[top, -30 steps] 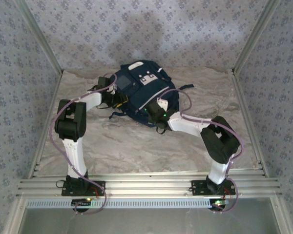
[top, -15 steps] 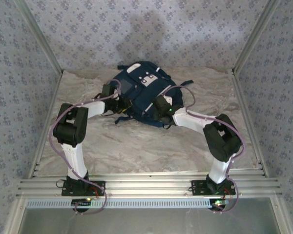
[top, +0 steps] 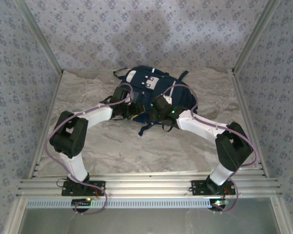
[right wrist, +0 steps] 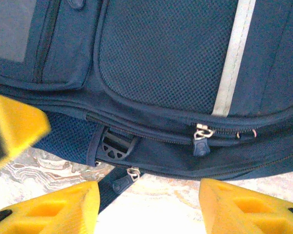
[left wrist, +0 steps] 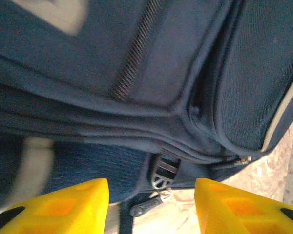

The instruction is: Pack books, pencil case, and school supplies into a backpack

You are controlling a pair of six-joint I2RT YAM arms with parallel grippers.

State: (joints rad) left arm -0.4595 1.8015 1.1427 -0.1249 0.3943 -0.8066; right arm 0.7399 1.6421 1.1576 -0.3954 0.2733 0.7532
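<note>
The right gripper moves down toward the backpack next, its open fingers going around the metal zipper pull by the white stripe, since the pull's tab hangs off the seam.
The navy backpack (top: pixel 154 85) with white stripes lies at the back of the table, its zips closed. My left gripper (top: pixel 133 111) and right gripper (top: pixel 159 108) both sit at its near edge, close together. In the left wrist view the left gripper (left wrist: pixel 151 209) is open, with nothing between its yellow fingers; a zip pull (left wrist: pixel 145 207) and a buckle (left wrist: pixel 162 173) lie just ahead. The right gripper (right wrist: pixel 149 209) is open too, facing a lower zip pull (right wrist: pixel 123 182) and another zip pull (right wrist: pixel 201 141). The books, pencil case and school supplies are out of view.
A dark strap (top: pixel 147 127) trails from the backpack toward me over the marbled table (top: pixel 136 146). Patterned walls and metal posts close in the back and both sides. A yellow finger of the left gripper (right wrist: pixel 12 127) shows at the right wrist view's left edge.
The backpack has slid to the right and turned. Both arms have moved to the right with it, and the two grippers now stand closer together at its near edge.
</note>
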